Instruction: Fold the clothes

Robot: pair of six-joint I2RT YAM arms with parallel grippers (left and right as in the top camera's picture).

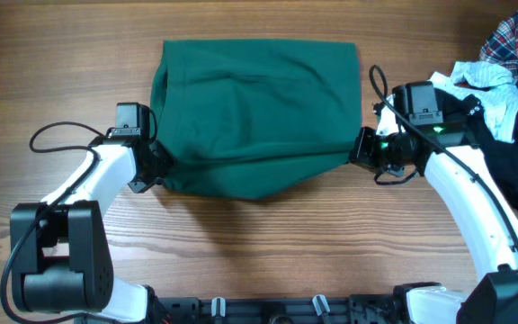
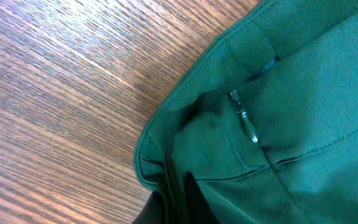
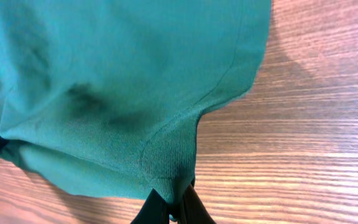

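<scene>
My right gripper rises toward the other garments next, since the garment's near edge sags. Then it lowers and releases over the bare wood below it.
A plain dark green garment (image 1: 257,115) lies spread on the wooden table, its near edge lifted between both arms. My left gripper (image 1: 157,166) is shut on its near left corner; the left wrist view shows a zipper pull (image 2: 246,121) and green fabric (image 2: 303,124) pinched between my dark fingers (image 2: 194,202). My right gripper (image 1: 360,149) is shut on the near right corner, where the right wrist view shows a point of green cloth (image 3: 123,93) drawn down between the fingertips (image 3: 194,208). More clothes sit at the far right: a plaid shirt (image 1: 515,40), a white piece (image 1: 484,76) and a black one (image 1: 515,175).
The pile of other garments crowds the table's right edge, just behind my right arm (image 1: 461,193). Bare wood (image 1: 268,243) runs along the front of the table, and black cables loop off both wrists.
</scene>
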